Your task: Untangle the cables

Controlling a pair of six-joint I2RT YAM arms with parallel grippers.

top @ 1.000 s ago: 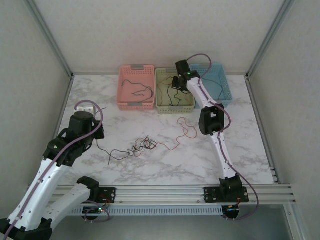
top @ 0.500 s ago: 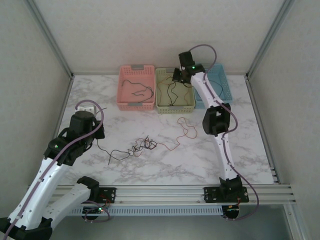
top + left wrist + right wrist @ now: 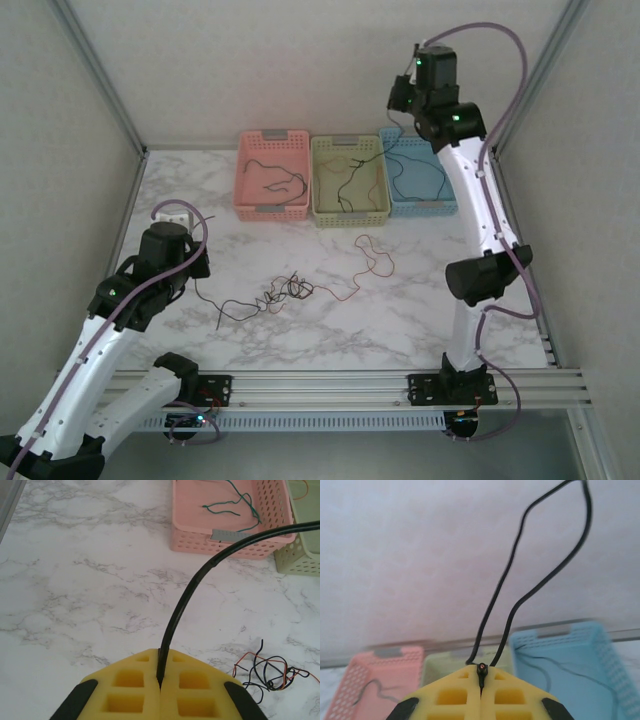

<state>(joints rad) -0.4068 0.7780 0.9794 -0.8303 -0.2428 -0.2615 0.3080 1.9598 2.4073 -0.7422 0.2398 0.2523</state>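
I should next tilt my right gripper downward and lower it toward the blue basket, below it, to release the cable end.
A tangle of thin black and red-orange cables (image 3: 283,293) lies mid-table, also seen in the left wrist view (image 3: 270,671). My left gripper (image 3: 197,268) is held high at the left. Its yellow pads (image 3: 125,690) are shut on a black cable (image 3: 182,605) that leads toward the tangle. My right gripper (image 3: 398,98) is raised high over the baskets, its pads (image 3: 515,697) shut on the end of a black cable (image 3: 515,605). That cable loops up and hangs down toward the green basket (image 3: 349,205). A loose red-orange cable (image 3: 372,255) lies right of the tangle.
Three baskets line the back edge: pink (image 3: 272,208) holding a dark green wire, green in the middle, blue (image 3: 425,206) with a dark wire inside. Metal frame posts stand at both back corners.
My right arm has risen and swung right from low over the green basket to high above the blue one, pulling its black cable up. The left arm has stayed put.
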